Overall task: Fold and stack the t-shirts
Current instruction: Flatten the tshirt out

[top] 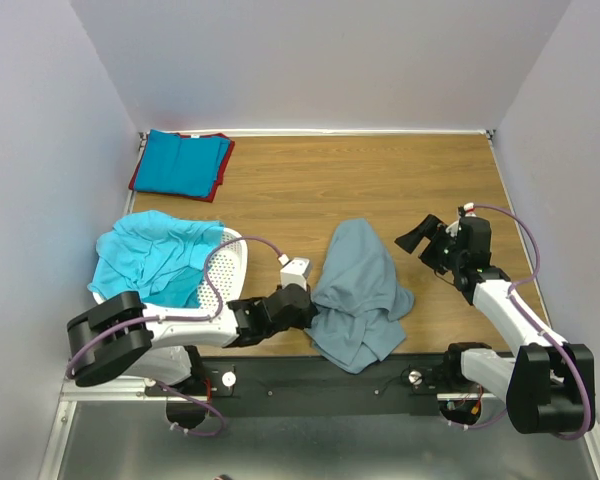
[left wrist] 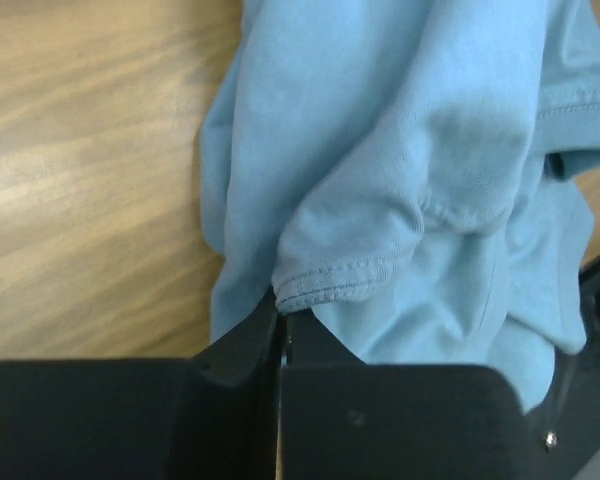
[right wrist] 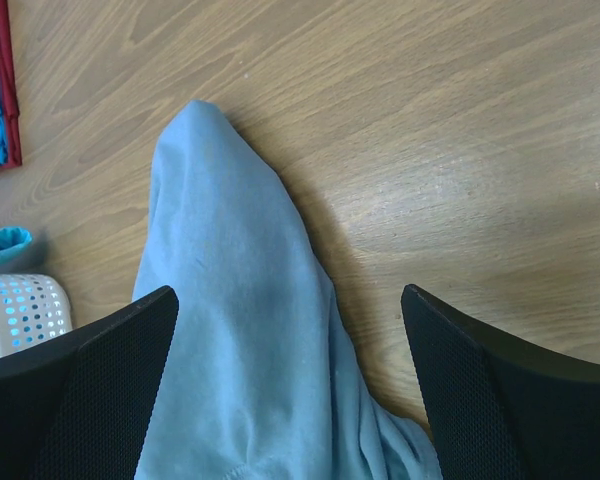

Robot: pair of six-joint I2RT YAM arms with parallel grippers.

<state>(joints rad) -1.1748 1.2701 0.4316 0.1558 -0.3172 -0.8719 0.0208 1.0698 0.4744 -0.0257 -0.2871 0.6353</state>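
My right gripper will go back down onto the shirt's bulging side fold [top: 399, 298] [right wrist: 405, 450], which is below it and closer to my base, because it sticks out free on that side.
A crumpled dusty grey-blue t-shirt [top: 360, 290] [right wrist: 230, 330] lies on the wooden table near its front edge. My left gripper [top: 305, 305] [left wrist: 282, 305] sits at the shirt's left side, shut, with a stitched hem [left wrist: 340, 280] of the shirt pinched at its fingertips. The right gripper [top: 418, 238] [right wrist: 288, 295] hovers to the right of the shirt and above it, open wide, nothing between its fingers. A turquoise t-shirt [top: 150, 255] is heaped in the basket. At the back left a folded bright blue t-shirt [top: 180, 163] rests on a red one [top: 218, 183].
The white perforated basket [top: 225, 275] [right wrist: 25, 310] stands at the left, close behind my left arm. The black base rail [top: 380, 375] runs under the grey-blue shirt's near edge. Walls close the table at the back and both sides.
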